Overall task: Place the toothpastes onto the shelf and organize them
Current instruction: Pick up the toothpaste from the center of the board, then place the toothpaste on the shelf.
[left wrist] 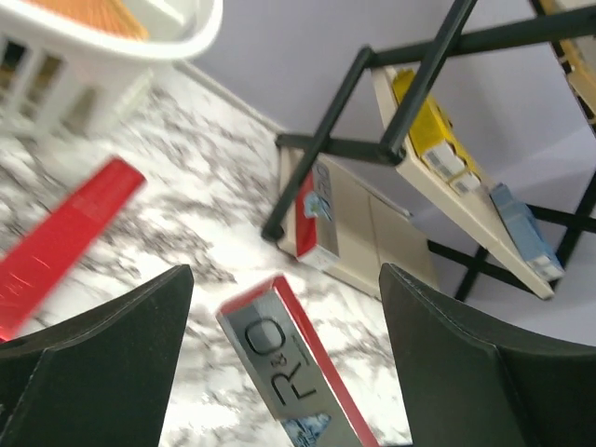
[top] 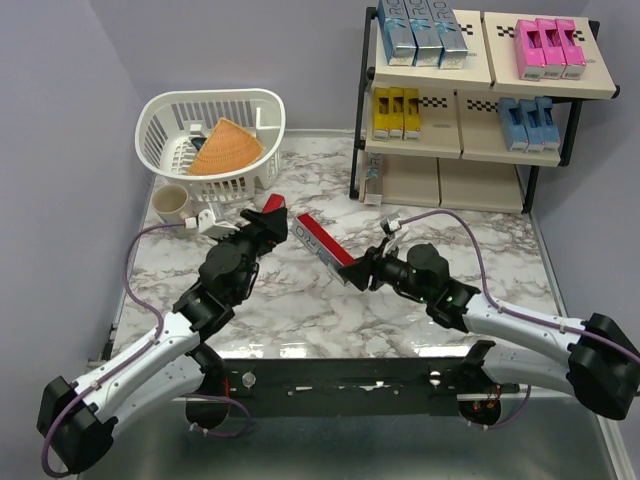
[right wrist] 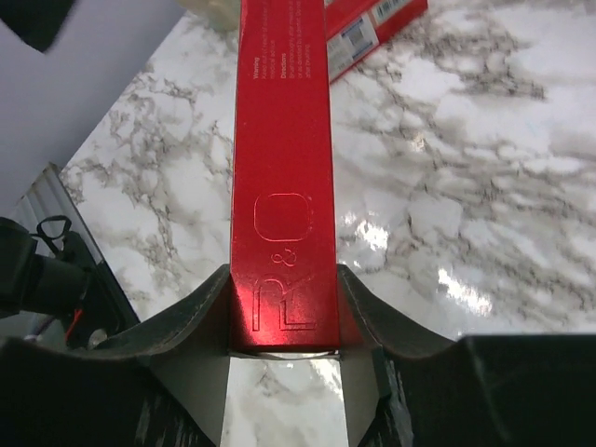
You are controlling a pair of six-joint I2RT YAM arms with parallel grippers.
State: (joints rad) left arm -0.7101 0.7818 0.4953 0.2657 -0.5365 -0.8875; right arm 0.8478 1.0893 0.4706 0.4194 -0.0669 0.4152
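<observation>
The right gripper moves outward and turns the carton next to release it on the bottom level's bare space, since a matching red carton already stands beside it.
My right gripper [top: 358, 272] [right wrist: 284, 312] is shut on the end of a red toothpaste carton [top: 325, 243] [right wrist: 282, 168] and holds it slanted above the marble table. My left gripper [top: 268, 226] [left wrist: 284, 307] is open and empty; the held carton [left wrist: 298, 372] shows between its fingers. A second red carton [top: 273, 204] [left wrist: 65, 242] [right wrist: 372, 23] lies on the table just beyond the left gripper. The shelf [top: 470, 75] at the back right holds silver-blue [top: 420, 32], pink [top: 548, 48], yellow [top: 396, 112] and light blue cartons [top: 528, 122]. One red carton [top: 373, 185] [left wrist: 312, 219] stands on the bottom tier's left end.
A white plastic basket [top: 165, 115] with an orange woven cone [top: 225, 150] stands at the back left. A beige cup [top: 170, 203] stands in front of it. The black shelf leg [left wrist: 307, 177] is near the left gripper. Purple walls close the back and sides.
</observation>
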